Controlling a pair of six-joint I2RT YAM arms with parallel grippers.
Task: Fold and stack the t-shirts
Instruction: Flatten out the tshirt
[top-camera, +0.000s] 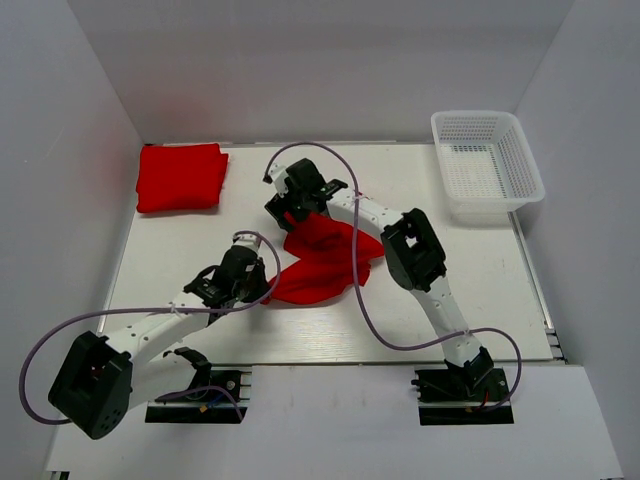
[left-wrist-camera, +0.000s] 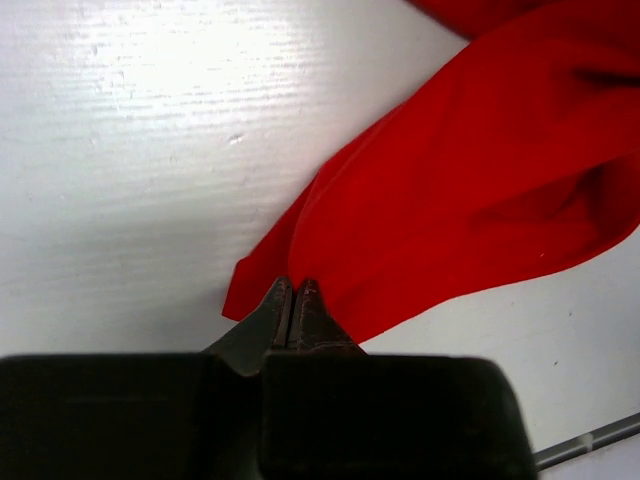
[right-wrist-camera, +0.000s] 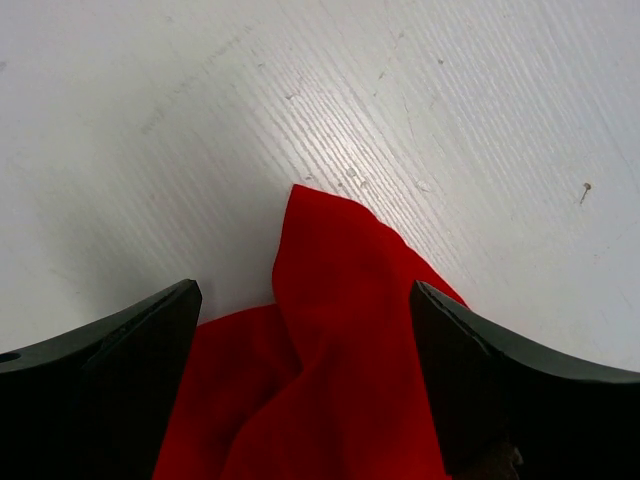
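I will lower my right gripper onto the raised fold of red cloth and close near the fold's end, because the fold is already between its open fingers.
A crumpled red t-shirt (top-camera: 325, 262) lies in the middle of the white table (top-camera: 170, 265). A second red t-shirt (top-camera: 181, 177) lies folded flat at the far left corner. My left gripper (top-camera: 262, 287) is at the crumpled shirt's left corner; in the left wrist view its jaws (left-wrist-camera: 295, 285) are shut, pinching the edge of the red cloth (left-wrist-camera: 470, 190). My right gripper (top-camera: 291, 214) is at the shirt's far edge; in the right wrist view it (right-wrist-camera: 305, 292) is open, its fingers straddling a raised ridge of the cloth (right-wrist-camera: 335, 330) without closing on it.
A white plastic mesh basket (top-camera: 500, 208) stands at the far right corner. White walls enclose the table on the left, back and right. Purple cables loop from both arms over the table's near half.
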